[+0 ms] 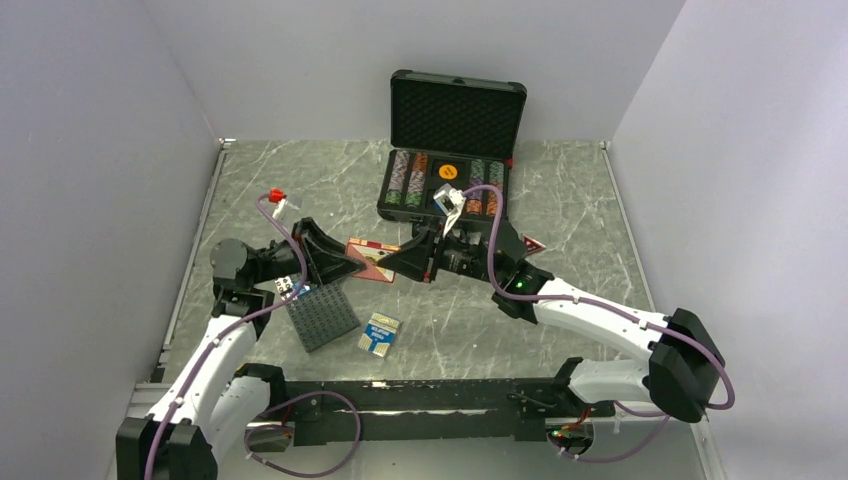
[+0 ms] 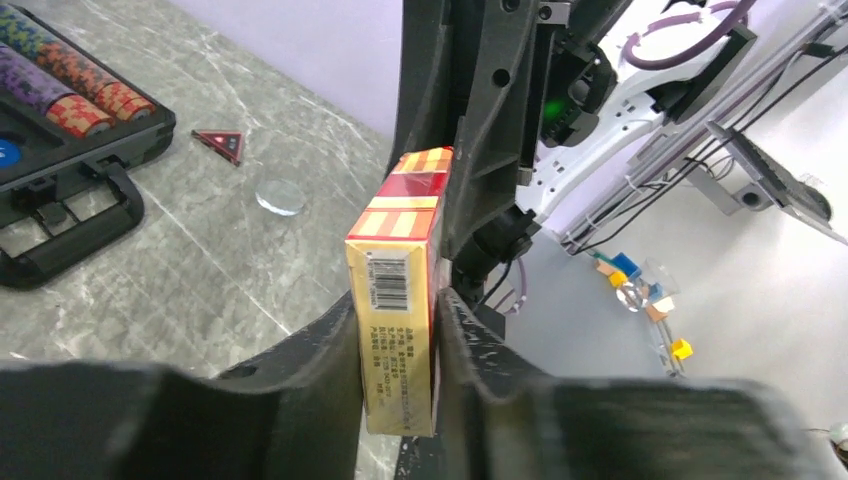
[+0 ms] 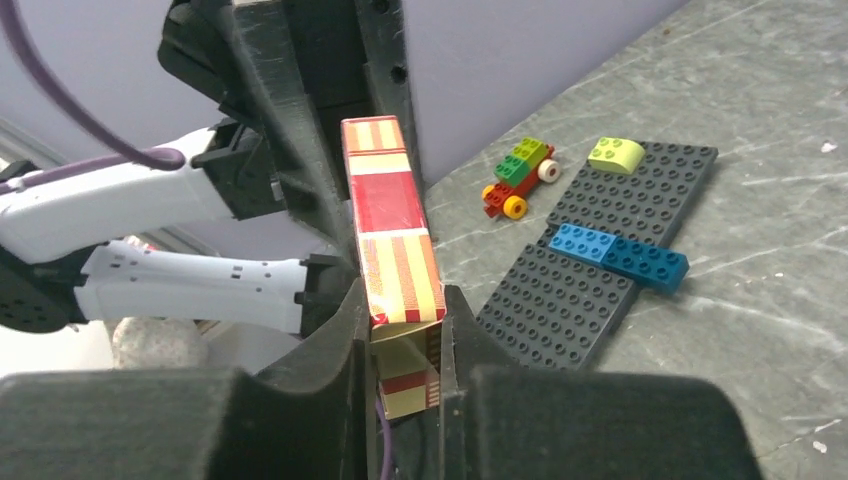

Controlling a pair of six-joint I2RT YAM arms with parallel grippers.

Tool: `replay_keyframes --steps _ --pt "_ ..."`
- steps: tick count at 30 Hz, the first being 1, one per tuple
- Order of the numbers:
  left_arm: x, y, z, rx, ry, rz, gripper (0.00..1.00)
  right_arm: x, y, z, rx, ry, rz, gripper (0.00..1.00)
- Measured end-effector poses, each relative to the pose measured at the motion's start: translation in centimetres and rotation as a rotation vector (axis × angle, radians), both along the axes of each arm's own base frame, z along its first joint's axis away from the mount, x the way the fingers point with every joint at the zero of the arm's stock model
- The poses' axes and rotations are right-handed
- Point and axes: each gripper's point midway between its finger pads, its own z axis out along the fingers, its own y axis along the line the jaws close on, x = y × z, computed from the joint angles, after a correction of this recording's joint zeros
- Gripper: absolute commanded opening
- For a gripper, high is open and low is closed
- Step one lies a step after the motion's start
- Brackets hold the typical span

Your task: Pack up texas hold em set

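My right gripper needs to move outward next and let go of the deck box (image 1: 372, 258) in the case's middle between the chip rows, because that spot is outward of the gripper.
The black hard case (image 1: 455, 110) stands open at the back, with striped chip rows (image 1: 410, 178) and an orange disc (image 1: 447, 171) inside. A red-and-yellow card deck box (image 1: 372, 258) hangs above the table between both grippers. My left gripper (image 1: 355, 262) is shut on one end (image 2: 395, 290). My right gripper (image 1: 396, 267) is shut on the other end (image 3: 392, 235), where the box flap hangs open. A red triangle (image 1: 533, 243) and a blue card deck (image 1: 379, 334) lie on the table. A clear disc (image 2: 280, 195) lies near the triangle (image 2: 220, 143).
A dark grey studded plate (image 1: 322, 315) with blue bricks (image 3: 620, 255) lies under the left arm. A lime brick (image 3: 616, 152) sits on it and a small brick car (image 3: 520, 178) beside it. The case handle (image 2: 75, 235) faces the arms. Grey walls enclose the table.
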Motion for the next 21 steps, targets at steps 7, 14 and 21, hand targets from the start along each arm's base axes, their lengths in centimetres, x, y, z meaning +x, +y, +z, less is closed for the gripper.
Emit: replay_keyframes --steps 7,14,21 --pt "2.3 0.6 0.3 0.082 -0.001 0.134 0.99 2.0 -1.1 -2.6 -0.136 0.060 -0.115 0.00" --pt "4.1 3.0 0.1 0.207 -0.050 0.383 0.99 10.6 -8.5 -1.6 -0.248 0.147 -0.439 0.00" --pt "5.2 4.7 -2.5 0.307 -0.003 0.504 0.99 20.2 -16.7 -2.7 -0.301 0.299 -0.651 0.00"
